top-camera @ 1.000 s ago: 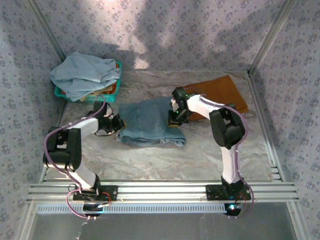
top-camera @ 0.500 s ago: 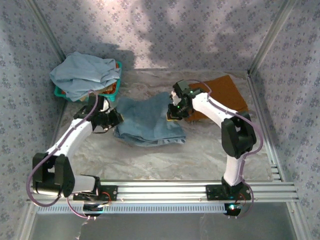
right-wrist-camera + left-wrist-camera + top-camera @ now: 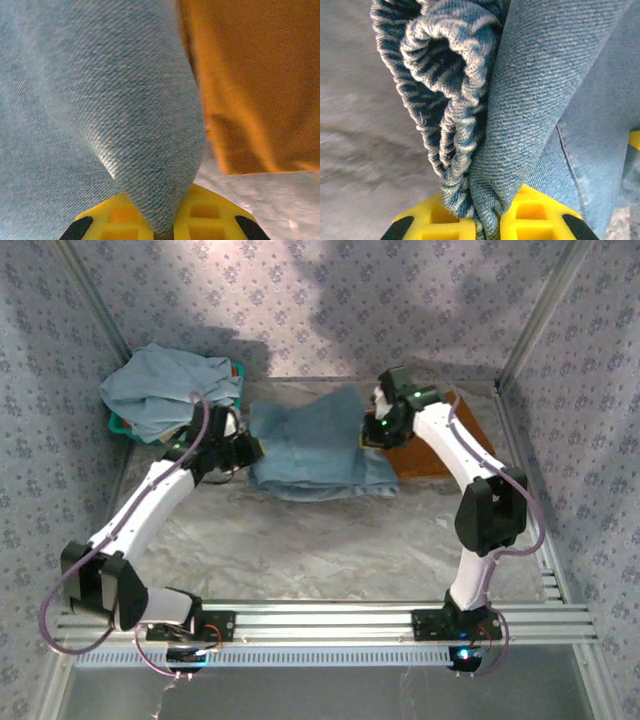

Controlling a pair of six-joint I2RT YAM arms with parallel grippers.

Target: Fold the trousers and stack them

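The robot needs to move the bunched denim sideways over the rust-orange cloth (image 3: 428, 456) before its left gripper opens.
The trousers (image 3: 310, 445), mid-blue faded denim, hang as a folded bundle between the grippers over the back middle of the table. My left gripper (image 3: 243, 448) is at the bundle's left edge, shut on bunched denim; in the left wrist view the trousers (image 3: 485, 115) are pinched between the yellow fingers (image 3: 430, 225) of the left gripper (image 3: 487, 222). My right gripper (image 3: 372, 430) is at the right edge, shut on a fold of the trousers (image 3: 115, 100) between its yellow fingers (image 3: 210, 215), the right gripper (image 3: 165, 225) at the frame's bottom.
A rust-orange cloth (image 3: 440, 435) lies flat at the back right, its edge (image 3: 250, 85) right beside the held denim. A teal basket (image 3: 120, 425) with a pale grey-blue cloth heap (image 3: 165, 390) stands at the back left. Patterned walls enclose the table.
Both arms have stretched toward the back of the table, carrying the folded trousers away from the middle and toward the rust-orange cloth. Both grips have held.
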